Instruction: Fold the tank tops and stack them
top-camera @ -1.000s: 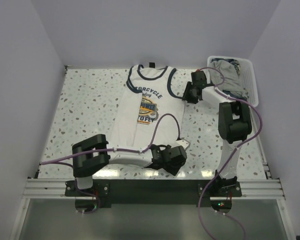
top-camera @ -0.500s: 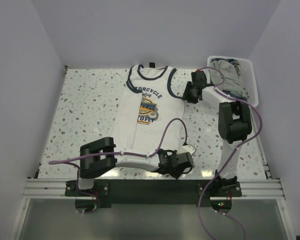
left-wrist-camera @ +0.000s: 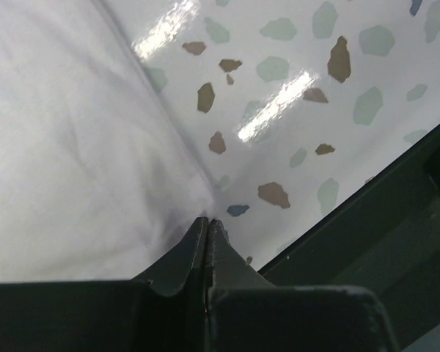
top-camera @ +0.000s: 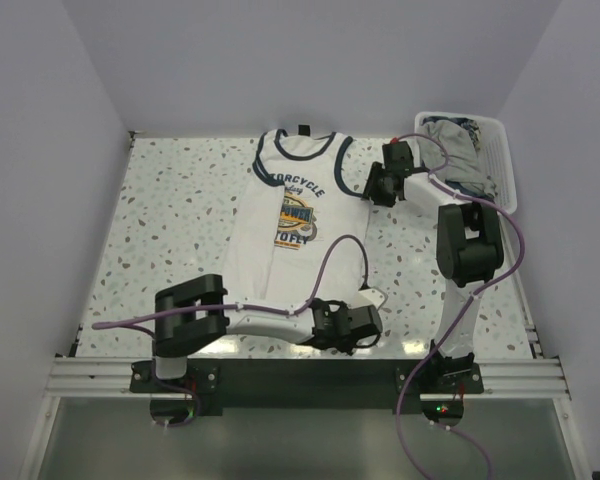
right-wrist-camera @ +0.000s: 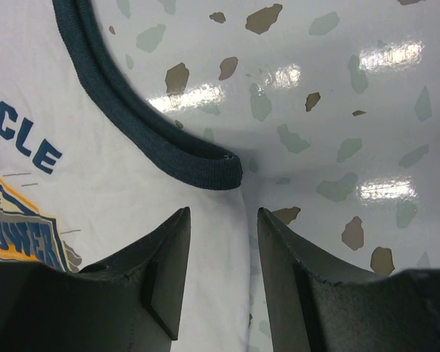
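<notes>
The near end of the navy armhole trim lies below my right gripper's open fingers, in line with them, so the gripper lowers them onto it and closes next.
The white tank top with navy trim and a blue-yellow chest print lies flat, face up, mid-table. My left gripper is at its near right hem corner; in the left wrist view the jaws are shut with the white cloth drawn into their tips. My right gripper sits at the shirt's right armhole. There its open jaws straddle the side edge of the cloth just below the navy trim. The grey tank top lies crumpled in the basket.
A white slatted basket stands at the back right corner against the wall. The dark metal rail runs along the table's near edge, close behind my left gripper. Walls close the table on three sides.
My left gripper slid right along the near edge to the hem corner and shut on it. The right gripper stayed at the armhole, its jaws slightly wider.
</notes>
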Robot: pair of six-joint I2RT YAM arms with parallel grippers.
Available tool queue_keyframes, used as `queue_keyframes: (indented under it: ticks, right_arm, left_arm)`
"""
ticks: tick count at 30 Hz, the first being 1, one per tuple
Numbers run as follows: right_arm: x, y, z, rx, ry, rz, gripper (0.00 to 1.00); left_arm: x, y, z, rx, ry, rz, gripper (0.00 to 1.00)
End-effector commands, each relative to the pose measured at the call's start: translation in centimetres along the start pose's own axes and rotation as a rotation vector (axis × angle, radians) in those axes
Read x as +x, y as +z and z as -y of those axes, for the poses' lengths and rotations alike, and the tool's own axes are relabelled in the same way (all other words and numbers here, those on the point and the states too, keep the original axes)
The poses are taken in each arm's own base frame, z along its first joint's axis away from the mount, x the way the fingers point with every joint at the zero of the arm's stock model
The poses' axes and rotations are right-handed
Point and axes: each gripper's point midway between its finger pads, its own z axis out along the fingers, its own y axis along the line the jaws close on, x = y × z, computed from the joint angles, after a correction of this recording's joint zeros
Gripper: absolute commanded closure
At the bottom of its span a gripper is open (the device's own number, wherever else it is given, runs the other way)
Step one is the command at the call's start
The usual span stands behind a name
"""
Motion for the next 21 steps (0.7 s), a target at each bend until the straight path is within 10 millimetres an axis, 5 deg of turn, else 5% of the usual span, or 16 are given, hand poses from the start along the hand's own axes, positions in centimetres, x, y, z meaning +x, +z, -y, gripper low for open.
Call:
queue_keyframes:
  ticks: [1,6,21]
  right_arm:
    - [-1.1,0.0,-0.8,-0.038,-0.018,0.032,0.54]
    - [-0.6,0.3,-0.7,-0.035,-0.008,0.021,0.55]
    - [-0.3,2.1,0.2,0.004,-0.013,0.02,0.68]
  left_arm:
    - [-1.5,-3.0,0.0,0.048,-0.068,0.084,1.0]
    - [-2.5,-5.3,0.1,0.143,-0.145,0.14,1.0]
    - [-3.0,-5.6,-0.1,0.165,-0.178,0.136,1.0]
